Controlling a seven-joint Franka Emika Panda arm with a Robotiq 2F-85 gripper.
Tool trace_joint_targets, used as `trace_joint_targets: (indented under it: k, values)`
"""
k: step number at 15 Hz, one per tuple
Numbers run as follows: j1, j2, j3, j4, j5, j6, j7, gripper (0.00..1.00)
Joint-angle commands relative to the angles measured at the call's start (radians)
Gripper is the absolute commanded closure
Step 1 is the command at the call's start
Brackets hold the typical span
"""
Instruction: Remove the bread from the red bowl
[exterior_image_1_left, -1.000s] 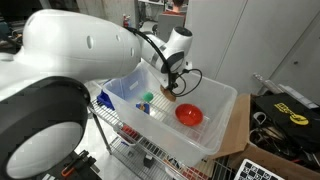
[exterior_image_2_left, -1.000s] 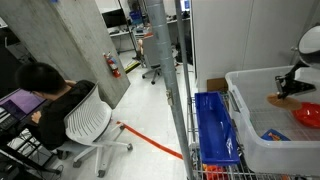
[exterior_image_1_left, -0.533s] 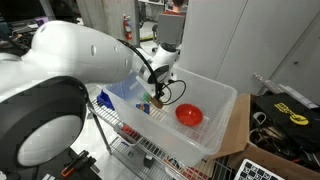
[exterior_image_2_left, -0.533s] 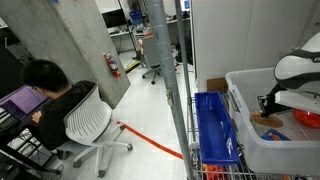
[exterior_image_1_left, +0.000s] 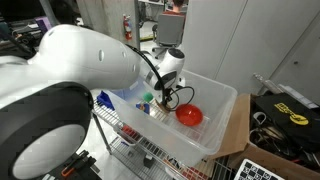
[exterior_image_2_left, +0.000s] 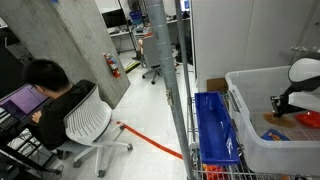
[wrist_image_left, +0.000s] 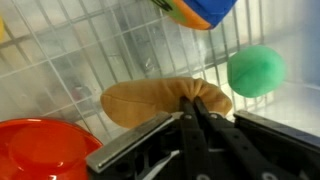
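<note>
The bread is already outside the red bowl, so I will lower it next to the bottom of the bin beside the red bowl (exterior_image_1_left: 189, 115) and release it.
The bread (wrist_image_left: 148, 103) is a tan lump low over the white bin's floor, outside the red bowl (wrist_image_left: 40, 150), which is empty at the lower left of the wrist view. My gripper (wrist_image_left: 196, 104) is shut, its fingertips pinching the bread's puckered right end. In both exterior views the gripper (exterior_image_1_left: 164, 98) (exterior_image_2_left: 278, 104) reaches down into the bin, beside the red bowl (exterior_image_1_left: 189, 115) (exterior_image_2_left: 306, 119). The bread shows as a tan patch (exterior_image_2_left: 272, 133) under the gripper.
The white bin (exterior_image_1_left: 222, 103) sits on a wire cart. A green ball (wrist_image_left: 256, 70) (exterior_image_1_left: 148, 98) lies close to the bread, with a blue and orange item (wrist_image_left: 200, 10) beyond it. A blue crate (exterior_image_2_left: 214, 128) stands beside the bin. A person sits at a desk (exterior_image_2_left: 45, 95).
The gripper carried the bread from above the bin's middle down and across toward the green ball. It now sits low in the bin beside the red bowl.
</note>
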Motion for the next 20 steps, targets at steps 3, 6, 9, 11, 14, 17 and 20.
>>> trace_joint_targets:
  k: [3,6,9,11,14,17,20]
  values:
    - [0.005,0.083,-0.050,0.039,-0.018,0.043,0.010,0.99]
    - [0.012,0.115,-0.059,0.050,-0.026,0.047,0.013,0.99]
    - [0.022,0.103,-0.052,0.038,-0.023,0.039,0.014,0.73]
    - [0.029,0.080,-0.048,0.013,-0.022,0.036,0.013,0.62]
    - [0.052,0.032,-0.071,-0.033,-0.040,0.043,0.039,0.41]
    - [0.072,-0.058,-0.093,-0.129,-0.074,0.044,0.042,0.19]
    - [0.066,-0.203,-0.057,-0.282,-0.073,0.030,-0.010,0.00]
